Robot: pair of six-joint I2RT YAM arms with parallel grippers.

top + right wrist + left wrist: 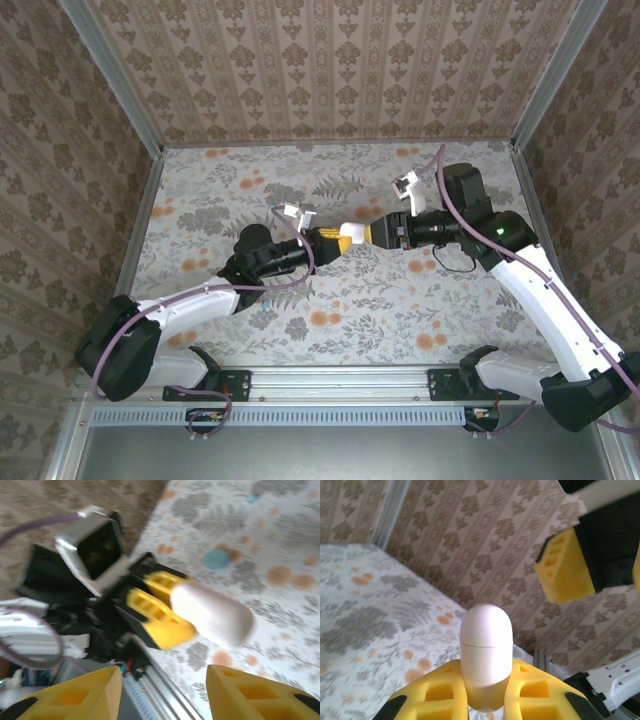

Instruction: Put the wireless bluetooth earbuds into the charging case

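My left gripper brings down the case (358, 231) next, since it still hangs in the air, onto the flowered tabletop beneath, then releases it, fingers tilting toward the table.
My left gripper (486, 682) is shut on a white capsule-shaped charging case (486, 640), held above the table with its rounded lid end sticking out. The seam shows the lid closed. In the top view the case (358, 231) hangs mid-table between the left gripper (338, 240) and the right gripper (378, 233). My right gripper (164, 690) is open, its yellow fingers (250, 692) just short of the case (212, 612) and not touching it. A tiny teal piece (252, 498) lies far out on the table, too blurred to tell whether it is an earbud.
A teal rounded pebble-sized thing (216, 558) lies on the flowered tabletop (300, 310) beyond the case. Patterned walls close in the table at the back and both sides. A metal rail (340, 378) runs along the near edge.
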